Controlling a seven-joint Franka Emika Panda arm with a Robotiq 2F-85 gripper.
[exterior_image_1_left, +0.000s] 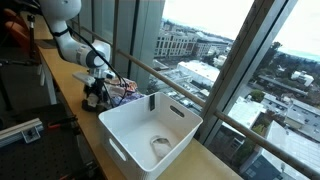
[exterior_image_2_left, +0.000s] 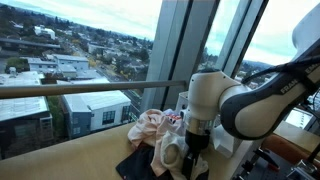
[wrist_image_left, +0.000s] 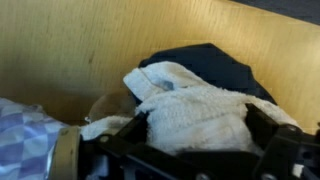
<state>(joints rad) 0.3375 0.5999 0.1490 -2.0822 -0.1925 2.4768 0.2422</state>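
Note:
The bulging white cloth already rises up between my gripper's open fingers, so next my gripper will close its fingers onto it while moving up and lift it.
In the wrist view, a white fluffy cloth lies on a dark navy cloth on the wooden counter. My gripper is low over the white cloth, open, with one black finger on each side of it and the cloth bulging up between them. A blue-and-white checked cloth lies at the lower left. In both exterior views the gripper points down into the pile of clothes.
A white plastic bin stands on the counter beside the pile, with a small pale item on its bottom. The wooden counter runs along a tall window with a railing just behind the clothes.

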